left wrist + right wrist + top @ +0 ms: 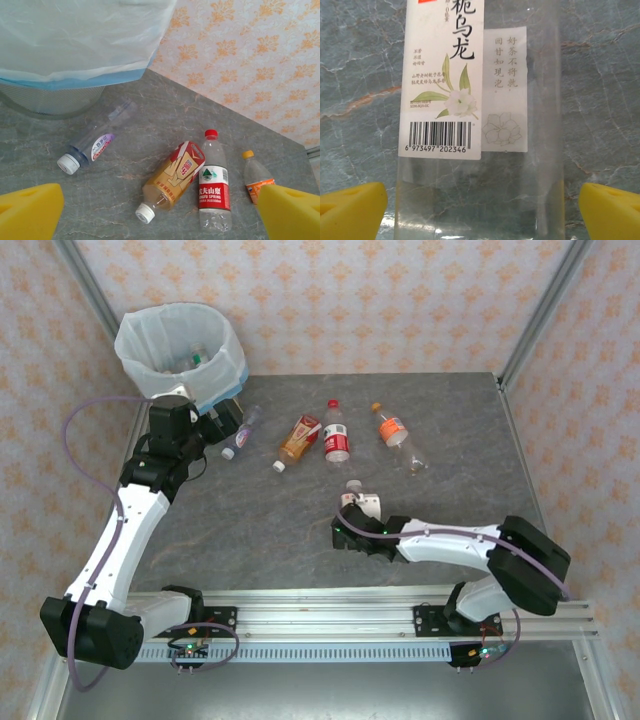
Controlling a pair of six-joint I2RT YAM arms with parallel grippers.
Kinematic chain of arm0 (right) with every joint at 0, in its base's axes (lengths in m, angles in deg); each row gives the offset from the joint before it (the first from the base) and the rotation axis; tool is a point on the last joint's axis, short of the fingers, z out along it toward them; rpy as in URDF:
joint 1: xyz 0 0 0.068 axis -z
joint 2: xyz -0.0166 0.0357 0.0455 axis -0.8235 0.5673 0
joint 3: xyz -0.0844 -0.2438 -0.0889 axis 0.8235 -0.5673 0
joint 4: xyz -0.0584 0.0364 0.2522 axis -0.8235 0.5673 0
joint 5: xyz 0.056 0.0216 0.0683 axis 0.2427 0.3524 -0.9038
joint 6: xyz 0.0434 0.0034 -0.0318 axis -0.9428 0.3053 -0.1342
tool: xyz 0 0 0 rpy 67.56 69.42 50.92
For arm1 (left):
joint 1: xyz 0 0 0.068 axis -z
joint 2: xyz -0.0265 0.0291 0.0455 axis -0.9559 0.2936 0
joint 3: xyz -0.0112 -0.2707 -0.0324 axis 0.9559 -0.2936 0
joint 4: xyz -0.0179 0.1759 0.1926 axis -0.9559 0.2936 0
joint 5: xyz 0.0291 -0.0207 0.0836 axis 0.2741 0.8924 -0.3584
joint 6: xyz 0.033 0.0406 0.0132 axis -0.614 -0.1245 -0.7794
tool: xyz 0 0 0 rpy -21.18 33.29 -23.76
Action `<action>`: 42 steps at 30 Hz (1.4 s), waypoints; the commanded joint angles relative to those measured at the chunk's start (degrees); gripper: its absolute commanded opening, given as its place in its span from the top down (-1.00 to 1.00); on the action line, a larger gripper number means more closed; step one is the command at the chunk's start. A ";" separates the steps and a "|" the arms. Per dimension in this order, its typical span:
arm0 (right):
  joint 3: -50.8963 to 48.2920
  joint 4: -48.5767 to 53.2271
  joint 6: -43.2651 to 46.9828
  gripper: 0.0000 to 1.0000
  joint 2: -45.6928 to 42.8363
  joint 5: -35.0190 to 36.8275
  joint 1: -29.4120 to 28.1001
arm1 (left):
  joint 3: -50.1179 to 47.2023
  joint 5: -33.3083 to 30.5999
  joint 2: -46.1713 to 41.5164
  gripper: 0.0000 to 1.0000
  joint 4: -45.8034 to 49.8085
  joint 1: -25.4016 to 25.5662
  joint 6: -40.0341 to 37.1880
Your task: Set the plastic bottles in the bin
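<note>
The robot's right gripper will next move down onto the clear base end of the white-labelled bottle below it, as its open fingers are already on both sides.
The bin (180, 345), a grey bucket lined with a white bag, stands at the far left corner; its wall and liner show close up (75, 45). Several plastic bottles lie on the table: a clear blue-labelled one (243, 430) (92, 142), a brown one with a red-yellow label (298, 438) (172, 180), a red-labelled one (337, 432) (214, 187) and an orange-labelled one (398, 435) (256, 180). My left gripper (232, 425) (160, 220) hangs open beside the bin, holding nothing. My right gripper (356, 515) (480, 215) is open, straddling a clear white-labelled bottle (362, 500) (475, 100).
A bottle with a green cap (197, 360) lies inside the bin. Metal frame posts (545, 310) and papered walls close the table at the back and sides. The grey marble tabletop (260, 530) is bare between the arms.
</note>
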 commanded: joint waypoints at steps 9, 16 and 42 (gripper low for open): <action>2.44 5.96 -3.55 -0.79 4.70 5.31 -0.43 | -1.88 -1.64 -0.44 -1.00 -0.13 0.37 -3.51; 2.79 5.66 -3.30 -0.62 6.38 4.96 -0.38 | -0.96 -0.08 0.20 -1.00 1.04 0.31 -4.29; -6.73 -13.67 7.58 0.42 -8.28 3.40 -0.42 | -2.01 11.39 1.06 -1.00 -2.42 0.30 -4.01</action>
